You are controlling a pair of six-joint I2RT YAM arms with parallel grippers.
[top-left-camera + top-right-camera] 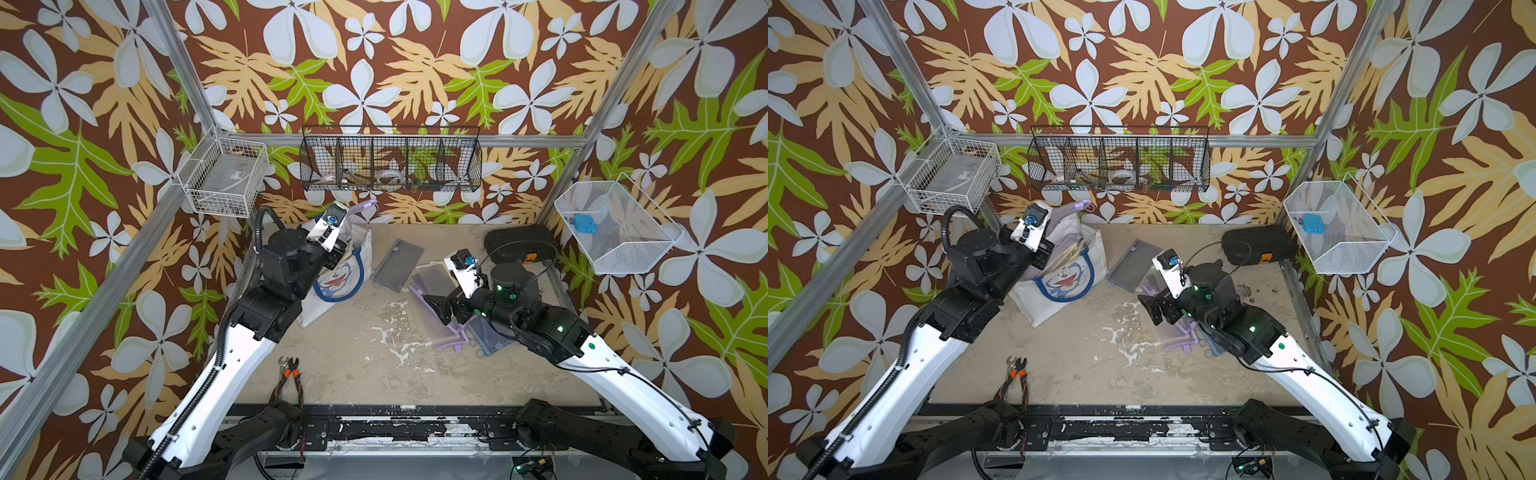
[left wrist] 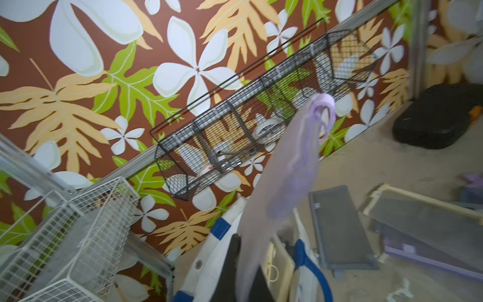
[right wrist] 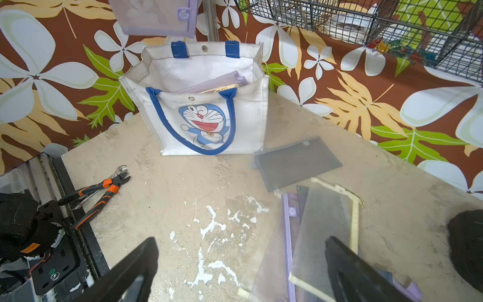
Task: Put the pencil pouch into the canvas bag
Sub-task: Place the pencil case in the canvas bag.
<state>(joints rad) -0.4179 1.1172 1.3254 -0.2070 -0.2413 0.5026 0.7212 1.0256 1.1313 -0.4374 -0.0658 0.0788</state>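
Next, my left gripper lowers the lilac pencil pouch straight into the canvas bag's opening and releases it there, since the pouch still hangs above the bag's rim.
A white canvas bag with blue handles and a blue cartoon cat face stands open at the table's back left. My left gripper is shut on a translucent lilac pencil pouch. It holds the pouch in the air just above the bag's mouth. Other pouches stick out of the bag. My right gripper stands open and empty over the table, beside a pile of pouches.
A grey pouch lies between the bag and the pile. A black hard case sits at the back right. Orange-handled pliers lie at the front left. Wire baskets hang on the walls.
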